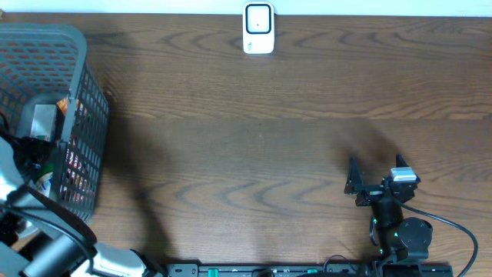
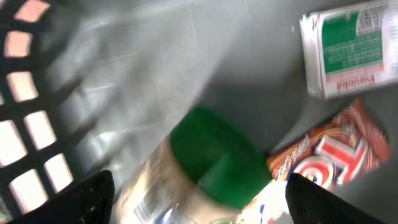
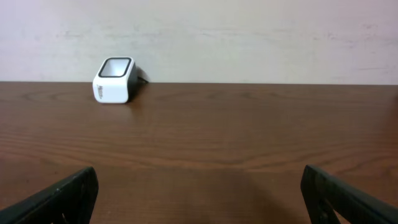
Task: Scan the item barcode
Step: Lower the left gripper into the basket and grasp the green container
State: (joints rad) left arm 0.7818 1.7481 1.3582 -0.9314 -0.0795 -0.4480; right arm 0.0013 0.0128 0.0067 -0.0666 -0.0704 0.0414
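My left gripper should next go down into the basket around the end of the bottle (image 1: 47, 171) (image 2: 214, 160) with the green cap, as that end already shows between its open fingers.
The white barcode scanner (image 1: 258, 28) stands at the far middle edge of the table and shows in the right wrist view as the scanner (image 3: 114, 79) at the far left. Inside the grey basket (image 1: 84, 100), my left gripper (image 2: 200, 200) is open over a blurred bottle with a green cap (image 2: 214, 155). Its two dark fingers stand wide on either side of the bottle, and I cannot tell if they touch it. My right gripper (image 1: 375, 168) rests near the table's front right, open and holding nothing (image 3: 199, 199).
A green-and-white packet (image 2: 351, 50) and a red-orange snack packet (image 2: 329, 155) lie beside the bottle in the basket. The basket's mesh wall (image 2: 25, 124) is close on the left. Bare wooden table (image 1: 254, 154) stretches between basket, scanner and right arm.
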